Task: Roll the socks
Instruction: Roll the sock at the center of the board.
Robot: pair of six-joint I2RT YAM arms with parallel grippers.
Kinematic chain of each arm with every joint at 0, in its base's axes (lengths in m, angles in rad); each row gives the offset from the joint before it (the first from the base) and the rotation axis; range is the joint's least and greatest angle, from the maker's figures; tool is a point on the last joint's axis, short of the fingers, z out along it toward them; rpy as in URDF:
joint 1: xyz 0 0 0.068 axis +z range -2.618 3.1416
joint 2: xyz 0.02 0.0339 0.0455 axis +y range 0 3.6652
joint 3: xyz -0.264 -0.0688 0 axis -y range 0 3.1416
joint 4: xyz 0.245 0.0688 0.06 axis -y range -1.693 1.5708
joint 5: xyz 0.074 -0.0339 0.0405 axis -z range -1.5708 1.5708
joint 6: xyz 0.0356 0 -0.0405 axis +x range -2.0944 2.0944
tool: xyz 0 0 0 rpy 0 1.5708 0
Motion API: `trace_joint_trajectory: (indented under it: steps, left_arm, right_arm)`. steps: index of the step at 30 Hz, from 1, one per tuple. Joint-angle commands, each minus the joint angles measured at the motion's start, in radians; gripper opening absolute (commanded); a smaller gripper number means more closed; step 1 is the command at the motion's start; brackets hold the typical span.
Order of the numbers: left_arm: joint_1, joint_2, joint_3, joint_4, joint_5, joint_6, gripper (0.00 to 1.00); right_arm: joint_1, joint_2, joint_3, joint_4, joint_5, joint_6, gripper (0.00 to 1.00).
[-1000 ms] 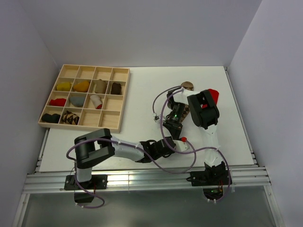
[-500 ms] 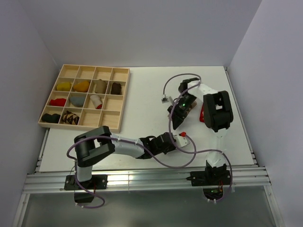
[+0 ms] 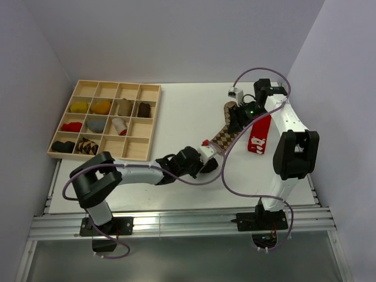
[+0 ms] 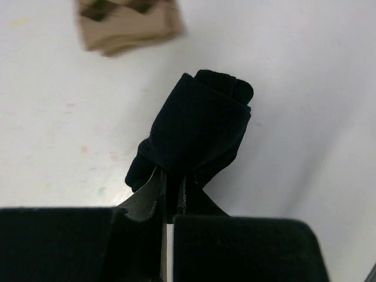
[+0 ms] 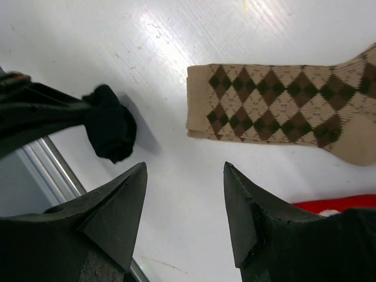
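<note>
The sock is rolled, so the robot next needs to lift its left gripper outward to the tray, then lower it and release the sock in the empty section (image 3: 140, 127) on the brown bundle's near side.
The black sock (image 4: 197, 132) is a rolled bundle, and my left gripper (image 4: 173, 182) is shut on it just above the table. In the top view that gripper (image 3: 202, 163) and the black sock (image 3: 206, 167) sit right of centre. The argyle sock (image 3: 226, 132) lies flat and stretched out, its cuff near the bundle. The red sock (image 3: 258, 134) lies flat to its right. My right gripper (image 3: 237, 121) hovers open and empty above the argyle sock. The right wrist view shows the gripper (image 5: 185, 170), the argyle sock (image 5: 276, 106), the black sock (image 5: 111, 123) and a red sock edge (image 5: 335, 202).
A wooden compartment tray (image 3: 136, 147) stands at the back left and holds several small sock bundles. Grey walls close in the table on three sides. A metal rail runs along the near edge (image 3: 176, 223).
My right arm swung from the table's middle to the back right, uncovering the argyle and red socks. My left gripper shifted slightly left with the black sock.
</note>
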Motion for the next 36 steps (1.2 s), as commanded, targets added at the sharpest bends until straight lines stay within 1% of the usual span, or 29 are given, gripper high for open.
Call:
trace_joint_trajectory:
  steps: [1, 3, 4, 8, 9, 11, 12, 15, 16, 18, 19, 20, 21, 22, 24, 27, 28, 29, 31, 32, 34, 35, 36]
  left_arm:
    - [0.051, -0.118, -0.005, 0.011, -0.024, -0.086, 0.0]
    - [0.076, -0.171, -0.003, -0.003, -0.065, -0.097, 0.0]
    - [0.086, -0.191, -0.005, -0.013, -0.074, -0.103, 0.0]
    - [0.142, -0.292, 0.006, -0.085, -0.218, -0.117, 0.0]
    - [0.171, -0.311, 0.011, -0.107, -0.293, -0.132, 0.0]
    - [0.206, -0.366, 0.014, -0.151, -0.378, -0.145, 0.0]
    - [0.227, -0.385, 0.018, -0.171, -0.478, -0.152, 0.0]
    - [0.276, -0.448, 0.021, -0.234, -0.652, -0.166, 0.0]
    - [0.293, -0.464, 0.023, -0.249, -0.736, -0.175, 0.0]
    - [0.348, -0.498, 0.024, -0.266, -0.815, -0.189, 0.0]
    - [0.367, -0.503, 0.027, -0.303, -0.893, -0.197, 0.0]
    - [0.387, -0.5, 0.031, -0.317, -0.909, -0.203, 0.0]
    - [0.434, -0.494, 0.04, -0.332, -0.924, -0.21, 0.0]
    - [0.459, -0.485, 0.047, -0.345, -0.936, -0.221, 0.0]
    - [0.525, -0.442, 0.061, -0.329, -0.943, -0.208, 0.0]
    - [0.591, -0.353, 0.092, -0.314, -0.943, -0.206, 0.0]
    - [0.6, -0.327, 0.098, -0.287, -0.938, -0.197, 0.0]
    - [0.608, -0.269, 0.11, -0.289, -0.938, -0.203, 0.0]
    - [0.613, -0.209, 0.15, -0.28, -0.966, -0.203, 0.0]
    - [0.613, -0.148, 0.179, -0.286, -0.972, -0.207, 0.0]
    - [0.611, -0.095, 0.198, -0.282, -0.956, -0.22, 0.0]
    - [0.613, -0.043, 0.208, -0.286, -0.949, -0.224, 0.0]
    - [0.61, -0.012, 0.242, -0.306, -0.946, -0.256, 0.0]
  right_arm:
    - [-0.006, -0.069, 0.005, 0.045, -0.006, 0.035, 0.62]
    - [-0.006, -0.084, 0.007, 0.048, -0.006, 0.039, 0.62]
    - [-0.033, -0.089, 0.008, 0.042, -0.006, 0.036, 0.62]
    - [-0.038, -0.095, 0.02, 0.042, -0.001, 0.038, 0.62]
    - [-0.04, -0.095, 0.026, 0.043, 0.005, 0.039, 0.62]
    - [-0.04, -0.104, 0.031, 0.048, 0.01, 0.044, 0.62]
    - [-0.041, -0.106, 0.036, 0.051, 0.014, 0.045, 0.62]
    - [-0.041, -0.106, 0.048, 0.054, 0.013, 0.053, 0.62]
    - [-0.041, -0.105, 0.051, 0.05, 0.013, 0.055, 0.62]
    - [-0.041, -0.097, 0.057, 0.053, 0.013, 0.056, 0.62]
    - [-0.041, -0.095, 0.054, 0.056, 0.017, 0.056, 0.62]
    - [-0.041, -0.089, 0.056, 0.056, 0.017, 0.058, 0.62]
    - [-0.041, -0.089, 0.056, 0.057, 0.02, 0.056, 0.62]
    - [-0.041, -0.089, 0.054, 0.06, 0.023, 0.056, 0.62]
    - [-0.041, -0.089, 0.045, 0.066, 0.03, 0.059, 0.62]
    - [-0.041, -0.094, 0.03, 0.079, 0.037, 0.056, 0.61]
    - [-0.041, -0.095, 0.028, 0.079, 0.037, 0.053, 0.61]
    - [-0.041, -0.094, 0.028, 0.077, 0.037, 0.053, 0.61]
    - [-0.043, -0.095, 0.02, 0.077, 0.04, 0.048, 0.61]
    - [-0.044, -0.095, 0.016, 0.08, 0.04, 0.048, 0.61]
    - [-0.044, -0.095, 0.01, 0.082, 0.043, 0.044, 0.61]
    - [-0.046, -0.094, 0.008, 0.082, 0.045, 0.044, 0.61]
    - [-0.047, -0.094, 0.002, 0.082, 0.046, 0.044, 0.61]
